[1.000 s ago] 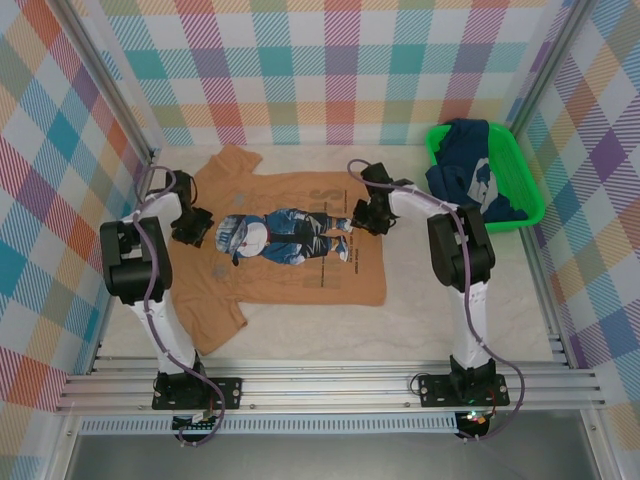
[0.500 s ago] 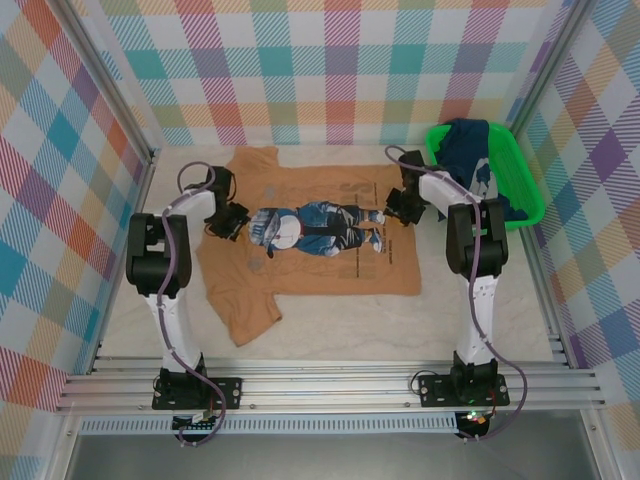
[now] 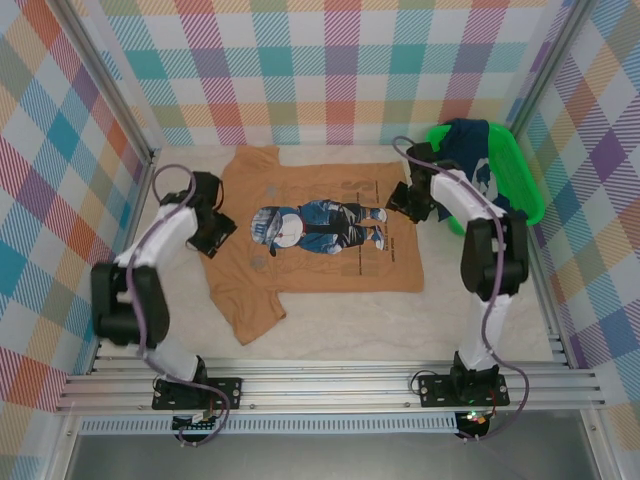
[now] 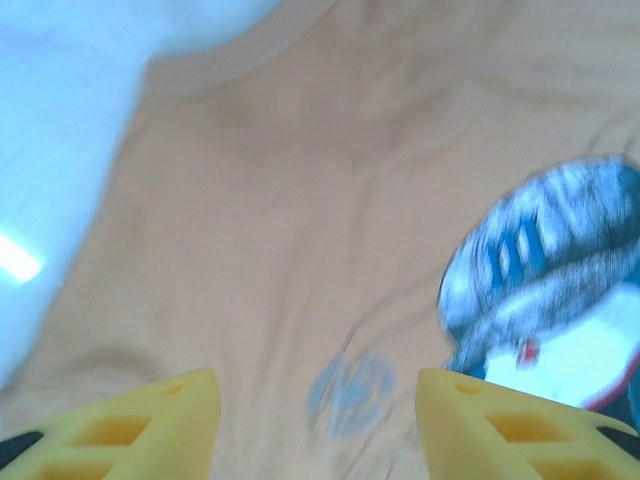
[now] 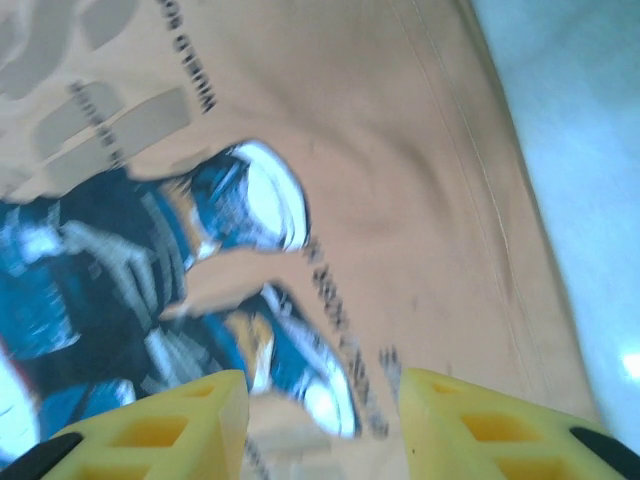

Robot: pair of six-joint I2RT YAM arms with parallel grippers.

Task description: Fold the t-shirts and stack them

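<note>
The near sleeve's end corner (image 3: 241, 338) lies flat on the tabletop, below my left gripper and nearer my base. My left gripper moves back and down onto it next.
A tan-orange t-shirt (image 3: 320, 262) with a blue-and-white cartoon figure lies spread flat on the table, collar to the left. A navy t-shirt (image 3: 470, 170) is bunched in the green basket. My left gripper (image 3: 215, 228) hovers over the shirt's left shoulder area, its yellow jaws open above the cloth (image 4: 300, 250) with nothing between them. My right gripper (image 3: 405, 198) hangs over the shirt's upper right corner near the hem, open too, with the figure's feet (image 5: 300, 370) showing between its jaws. Neither gripper holds cloth.
The green plastic basket (image 3: 525, 190) stands at the far right against the checked wall. Metal rails run along the near edge (image 3: 320, 385). Pale table surface (image 3: 350, 325) shows in front of the shirt.
The shirt was dragged toward the right and back and laid out flat. Both grippers then opened and let go of it. The left arm swung outward to the left.
</note>
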